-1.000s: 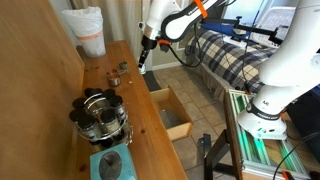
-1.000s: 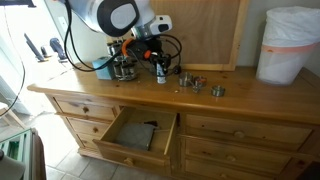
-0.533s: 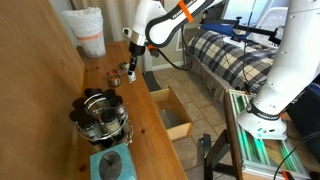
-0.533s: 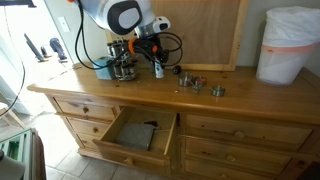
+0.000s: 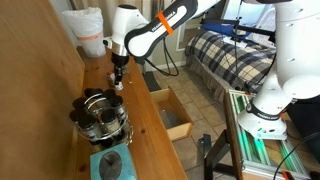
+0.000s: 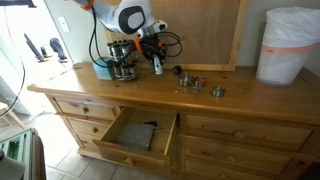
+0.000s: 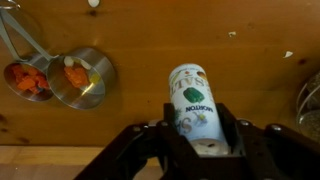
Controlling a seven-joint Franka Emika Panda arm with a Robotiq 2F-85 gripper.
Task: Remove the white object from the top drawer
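Observation:
My gripper carries the white object outward toward the back panel and down next to release it on the cabinet top beside the pots, because bare wood shows there.
My gripper (image 7: 198, 130) is shut on the white object (image 7: 192, 98), a small white cylinder with a green pepper on its label, held upright by its top end with its body hanging below the fingers. In both exterior views the gripper (image 5: 117, 76) (image 6: 157, 66) holds it just above the wooden cabinet top (image 6: 90, 88), near the back panel. The top drawer (image 5: 172, 116) (image 6: 133, 140) stands pulled open below the front edge, away from the gripper. A small dark item (image 6: 150, 125) lies inside it.
Two small metal cups with orange contents (image 7: 82, 78) (image 7: 28, 80) sit close beside the gripper. A spice rack holding jars (image 5: 100, 115) (image 6: 122, 62), a big white bucket (image 5: 88, 30) (image 6: 290, 45) and a teal object (image 5: 110, 165) also stand on the cabinet top.
The gripper has carried the white object across the cabinet top toward the back panel, and lower toward the surface.

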